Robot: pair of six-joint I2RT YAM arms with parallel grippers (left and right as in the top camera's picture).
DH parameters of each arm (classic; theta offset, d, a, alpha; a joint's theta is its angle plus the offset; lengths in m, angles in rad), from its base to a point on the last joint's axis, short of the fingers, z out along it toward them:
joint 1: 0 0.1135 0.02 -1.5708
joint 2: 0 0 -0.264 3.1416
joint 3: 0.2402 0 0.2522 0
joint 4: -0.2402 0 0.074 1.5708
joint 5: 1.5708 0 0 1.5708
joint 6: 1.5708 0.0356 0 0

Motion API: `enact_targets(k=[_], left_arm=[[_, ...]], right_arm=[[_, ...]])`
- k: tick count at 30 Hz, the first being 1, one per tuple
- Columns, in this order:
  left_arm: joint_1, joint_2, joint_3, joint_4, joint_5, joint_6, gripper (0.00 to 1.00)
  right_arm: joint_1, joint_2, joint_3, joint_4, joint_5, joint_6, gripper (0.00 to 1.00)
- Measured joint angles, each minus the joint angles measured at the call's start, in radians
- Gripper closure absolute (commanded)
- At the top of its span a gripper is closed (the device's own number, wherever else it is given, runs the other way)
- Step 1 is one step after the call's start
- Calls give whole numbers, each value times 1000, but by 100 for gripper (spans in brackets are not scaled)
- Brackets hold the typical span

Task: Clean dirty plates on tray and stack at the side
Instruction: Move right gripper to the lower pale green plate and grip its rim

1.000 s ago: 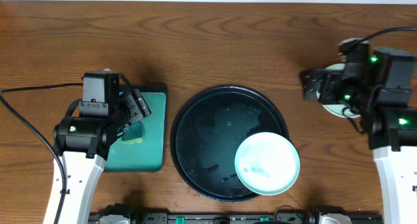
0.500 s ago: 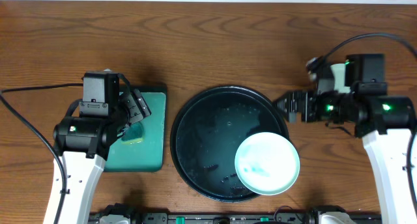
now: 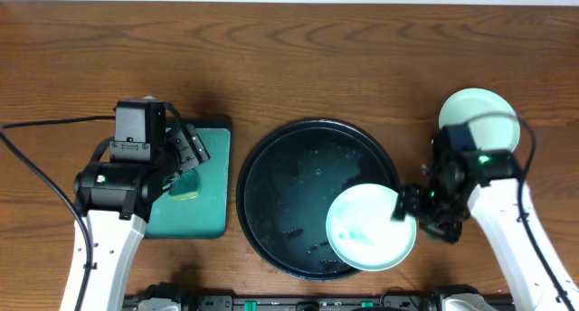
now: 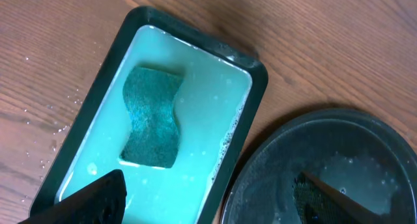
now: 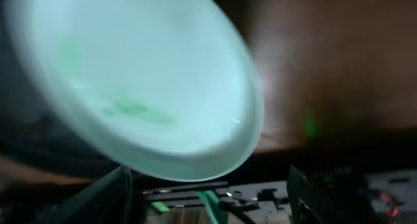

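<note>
My left gripper will next go down to the near part of the dark green sponge (image 3: 185, 189) in the teal tray, because the mint plate still has green smears.
A pale mint plate (image 3: 366, 228) with green smears lies on the lower right rim of the black tray (image 3: 280, 193). In the right wrist view this plate (image 5: 130, 74) fills the upper left, blurred. My right gripper (image 3: 403, 207) is open at the plate's right edge, and its fingers (image 5: 208, 201) stand wide apart just below the rim. A second mint plate (image 3: 479, 117) lies on the table at the far right, partly under the right arm. My left gripper (image 3: 185, 157) is open and empty over the teal tray; its fingers (image 4: 208, 201) show at the frame's bottom.
A teal-green rectangular tray (image 3: 213, 221) left of the black tray holds pale soapy liquid and a green sponge (image 4: 151, 116). The black tray (image 4: 339, 159) is wet with droplets. Arm bases and cables line the table's front edge.
My right arm swung from the plate at the far right down and left to the plate on the black tray, uncovering the side plate. The left arm has not moved.
</note>
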Motion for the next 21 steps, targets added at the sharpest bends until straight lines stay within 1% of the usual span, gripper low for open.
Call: enact_targets(k=[3, 6, 10, 12, 15, 16, 17, 20, 21], left_arm=[[0, 0, 0, -1, 0, 0, 18], [0, 0, 0, 0, 0, 0, 18], [0, 0, 0, 0, 0, 0, 18], [0, 0, 0, 0, 0, 0, 18], [0, 0, 0, 0, 0, 0, 18], [0, 0, 0, 0, 0, 0, 18], [0, 0, 0, 0, 0, 0, 18], [0, 0, 0, 0, 0, 0, 18], [0, 0, 0, 0, 0, 0, 18]], right_arm=[[0, 0, -128, 75, 13, 55, 30], [0, 0, -198, 167, 17, 95, 32], [0, 0, -230, 285, 21, 135, 36], [0, 0, -230, 334, 32, 146, 41], [0, 0, -230, 379, 61, 152, 59], [0, 0, -230, 393, 76, 159, 67], [0, 0, -230, 401, 85, 163, 76], [0, 0, -230, 424, 105, 159, 99], [0, 0, -230, 425, 106, 161, 99]])
